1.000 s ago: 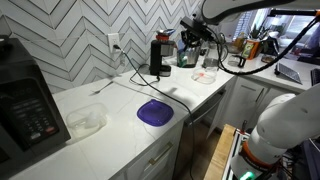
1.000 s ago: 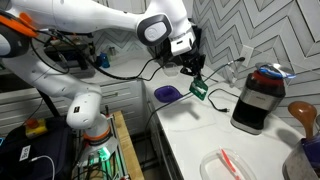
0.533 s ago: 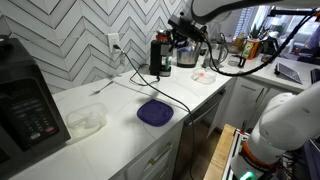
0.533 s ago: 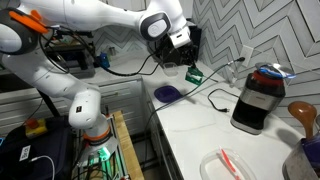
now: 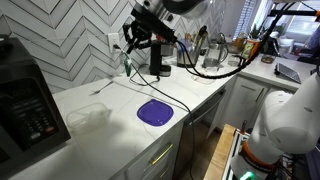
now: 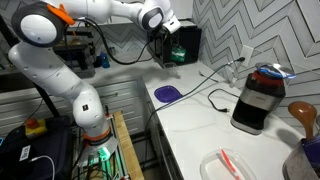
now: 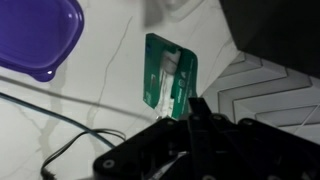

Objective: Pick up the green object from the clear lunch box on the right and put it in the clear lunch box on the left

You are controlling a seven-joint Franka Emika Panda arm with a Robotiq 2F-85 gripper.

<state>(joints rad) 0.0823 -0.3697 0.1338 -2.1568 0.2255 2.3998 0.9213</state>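
My gripper moves toward the black microwave and down next to release the green object in the clear lunch box beside it. The packet (image 7: pixel 170 80) still hangs over bare counter.
My gripper (image 5: pixel 131 52) is shut on the green object (image 5: pixel 128 63), a flat green packet, and holds it in the air above the counter in front of the wall outlet. Both also show in an exterior view, the gripper (image 6: pixel 177 47) holding the packet (image 6: pixel 178 56) in front of the black microwave. In the wrist view the packet (image 7: pixel 170 80) hangs from the dark fingers (image 7: pixel 185 112). The left clear lunch box (image 5: pixel 86 121) sits on the counter near the microwave, left of and below the gripper. The right clear lunch box (image 6: pixel 232 164) lies near the counter's front with a red item inside.
A purple lid (image 5: pixel 155 112) lies mid-counter, and shows in the wrist view (image 7: pixel 35 35). A black microwave (image 5: pixel 25 105) stands at the left end. A dark coffee appliance (image 6: pixel 258 100) and black cables (image 6: pixel 215 97) sit on the counter. The counter edge drops to cabinets.
My gripper has carried the green object well leftward along the counter, away from the right lunch box and past the coffee appliance, toward the microwave end.
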